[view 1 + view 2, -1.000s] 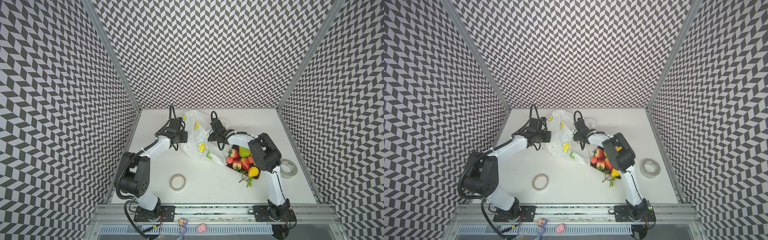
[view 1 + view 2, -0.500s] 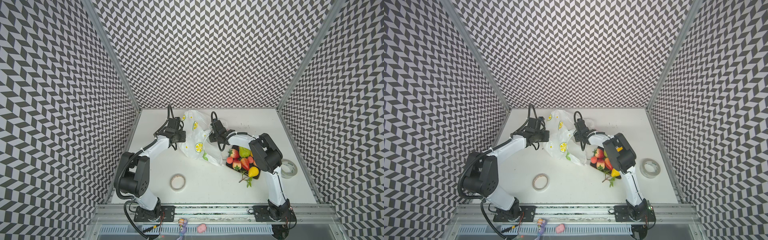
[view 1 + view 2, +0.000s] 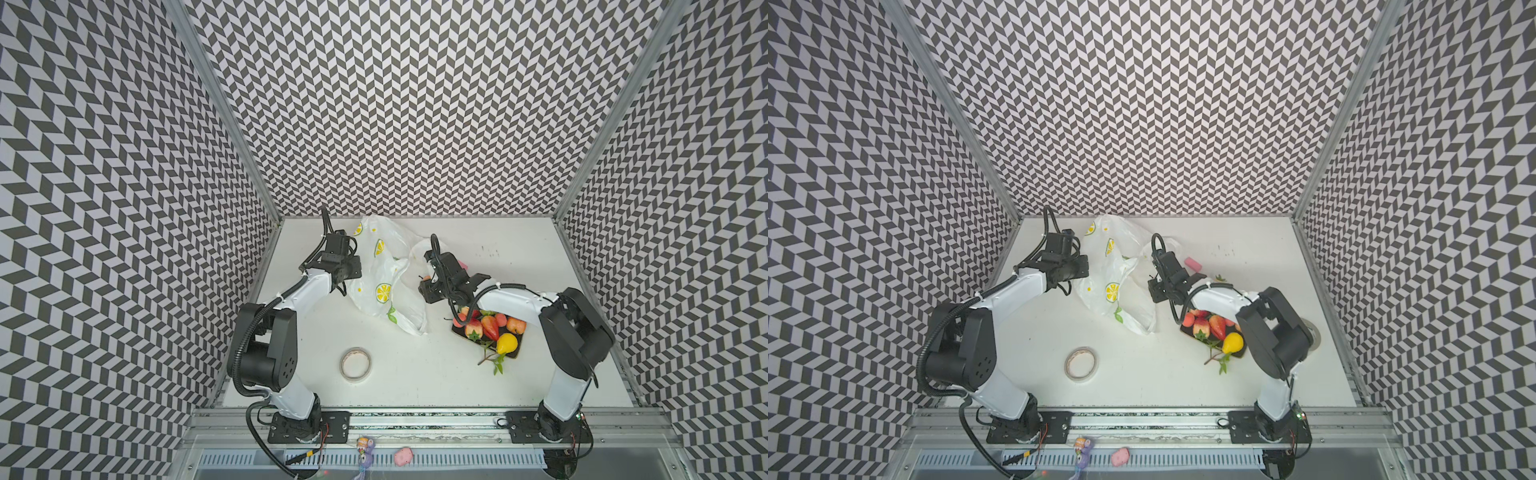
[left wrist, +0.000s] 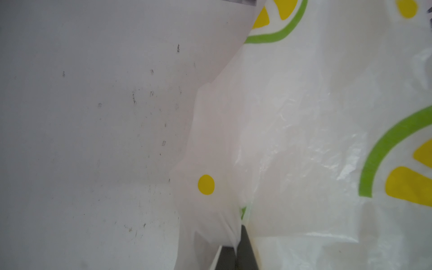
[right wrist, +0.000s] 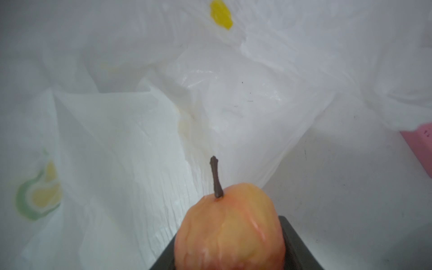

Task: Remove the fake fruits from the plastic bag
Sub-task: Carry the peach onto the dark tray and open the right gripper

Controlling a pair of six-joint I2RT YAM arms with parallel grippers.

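Observation:
My left gripper draws slightly away from the right gripper next, outward and a little lower, then releases the bunched edge (image 3: 362, 276) (image 4: 228, 234), as its fingers hold that film.
The plastic bag (image 3: 382, 286) (image 3: 1108, 291), white with lemon prints, lies crumpled at the back middle of the table. My left gripper (image 3: 357, 266) (image 4: 236, 247) is shut on a bunched edge of the bag (image 4: 304, 117). My right gripper (image 3: 426, 286) (image 5: 229, 243) is at the bag's right side, shut on an orange-yellow fake fruit (image 5: 230, 224) with a brown stem. Behind that fruit is crinkled bag film (image 5: 140, 117). More fake fruits lie on a dark tray (image 3: 513, 354) (image 3: 1239, 354): strawberries (image 3: 490, 326) and a yellow pear (image 3: 507, 343) with a leafy twig.
A tape roll (image 3: 356, 363) (image 3: 1081, 363) lies in front of the bag. A second roll (image 3: 1312, 332) sits behind the right arm's elbow. A pink block (image 3: 1192, 263) (image 5: 420, 149) lies just behind the right gripper. Patterned walls close in three sides.
My left gripper has drawn the bag's edge slightly left and toward the back, spreading the bag. The right jaws have narrowed onto the fruit at the bag's mouth.

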